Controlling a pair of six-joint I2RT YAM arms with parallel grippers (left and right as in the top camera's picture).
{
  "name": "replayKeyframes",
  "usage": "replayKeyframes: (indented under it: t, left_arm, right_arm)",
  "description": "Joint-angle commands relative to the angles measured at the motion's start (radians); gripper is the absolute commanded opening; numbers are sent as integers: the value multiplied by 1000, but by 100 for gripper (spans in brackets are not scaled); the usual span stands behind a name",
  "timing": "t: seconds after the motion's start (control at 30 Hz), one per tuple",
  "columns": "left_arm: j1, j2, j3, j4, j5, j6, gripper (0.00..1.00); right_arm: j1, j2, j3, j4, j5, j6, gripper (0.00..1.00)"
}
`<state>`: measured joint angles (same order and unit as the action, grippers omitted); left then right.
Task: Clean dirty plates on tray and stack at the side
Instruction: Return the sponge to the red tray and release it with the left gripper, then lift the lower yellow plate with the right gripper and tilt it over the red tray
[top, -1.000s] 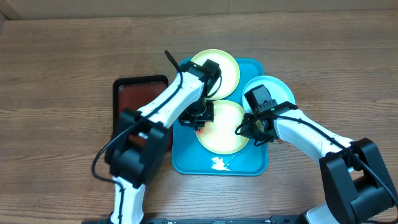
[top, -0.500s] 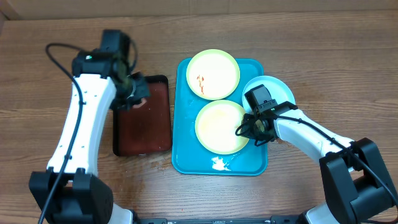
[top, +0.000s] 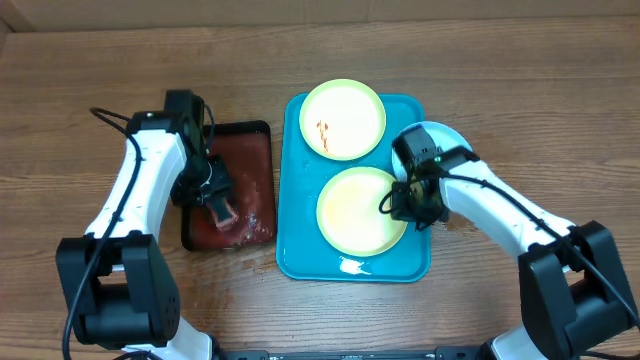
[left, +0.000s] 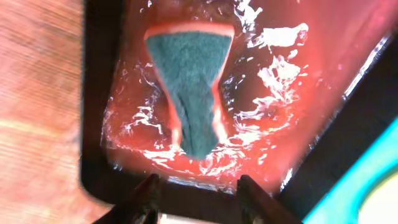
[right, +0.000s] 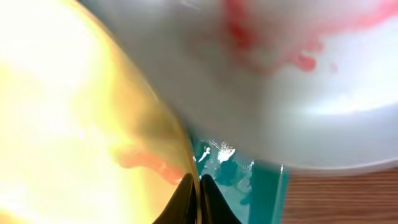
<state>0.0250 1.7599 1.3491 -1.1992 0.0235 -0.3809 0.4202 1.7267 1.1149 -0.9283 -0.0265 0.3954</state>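
Note:
The nearer yellow-green plate goes up in my right gripper next, tilts over the red-brown tray (top: 250, 140), then comes down for release back on the turquoise tray, since lifting the plate will leave its place on that tray's near part free.
Three plates show from overhead. One yellow-green plate (top: 343, 119) with a red smear lies at the far end of the turquoise tray (top: 300, 255). A second yellow-green plate (top: 355, 208) lies nearer, and my right gripper (top: 402, 207) is shut on its right rim (right: 186, 168). The light-blue plate (top: 440, 140), smeared red (right: 298, 93), rests over the tray's right edge beside that arm. My left gripper (top: 222, 208) hangs open (left: 198, 182) over the red-brown tray (top: 250, 140). A green and orange sponge (left: 189, 87) lies loose there in shallow water, apart from the fingers.
The black-rimmed red-brown tray sits just left of the turquoise tray, nearly touching it. Wet patches shine on the turquoise tray floor (top: 350, 265) near its front edge. Wooden table (top: 90, 90) surrounds both trays.
My left arm swung from the near plate over to the red-brown tray, then opened and dropped the sponge into the water. My right gripper kept its grip on the near plate's rim.

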Motion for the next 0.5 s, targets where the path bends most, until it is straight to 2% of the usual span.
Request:
replayKeyframes:
  t: [0.0, 0.2, 0.4, 0.47]
  left_arm:
    - [23, -56, 136, -57, 6, 19, 45]
    - [60, -119, 317, -116, 178, 45, 51]
    - [106, -206, 444, -140, 226, 46, 61]
    - [122, -239, 472, -140, 233, 45, 68]
  right_arm:
    - [22, -40, 161, -58, 38, -146, 4]
    - [129, -40, 382, -100, 176, -169, 4]
    - [299, -25, 416, 97, 347, -167, 4]
    - [363, 6, 416, 175, 425, -160, 4]
